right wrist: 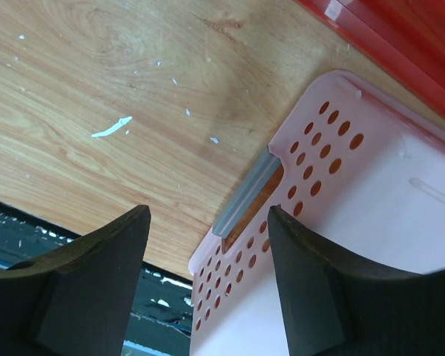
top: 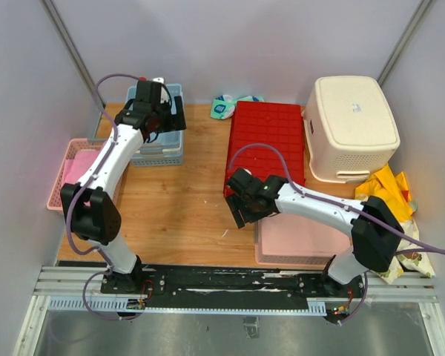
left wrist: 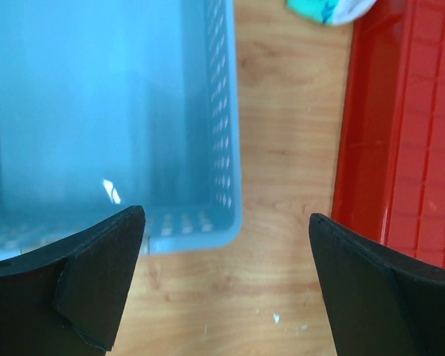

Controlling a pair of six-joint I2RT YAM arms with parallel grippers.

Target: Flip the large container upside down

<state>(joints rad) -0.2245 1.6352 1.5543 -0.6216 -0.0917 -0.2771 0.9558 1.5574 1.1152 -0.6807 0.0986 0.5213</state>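
Observation:
The rim of the blue basket's side (top: 182, 136) (left wrist: 227, 159) facing the red container lines up with the gap between my open fingers, so my left gripper should lower onto it.
A large red container (top: 265, 144) lies on the wooden table at centre back with a ribbed grid face up; it also shows in the left wrist view (left wrist: 415, 148) and the right wrist view (right wrist: 400, 37). A pale pink perforated container (top: 297, 237) sits in front of it. My right gripper (top: 241, 208) is open, its jaws straddling that pink container's left wall (right wrist: 282, 222) by the handle slot, holding nothing. My left gripper (top: 170, 119) is open and empty above the right edge of a blue basket (left wrist: 96, 111), apart from the red container.
A cream basket (top: 352, 126) stands bottom up at the back right, with a yellow cloth (top: 389, 193) below it. A pink basket (top: 67, 170) is at the left edge. A teal and white packet (top: 224, 107) lies behind the red container. Walls enclose the table.

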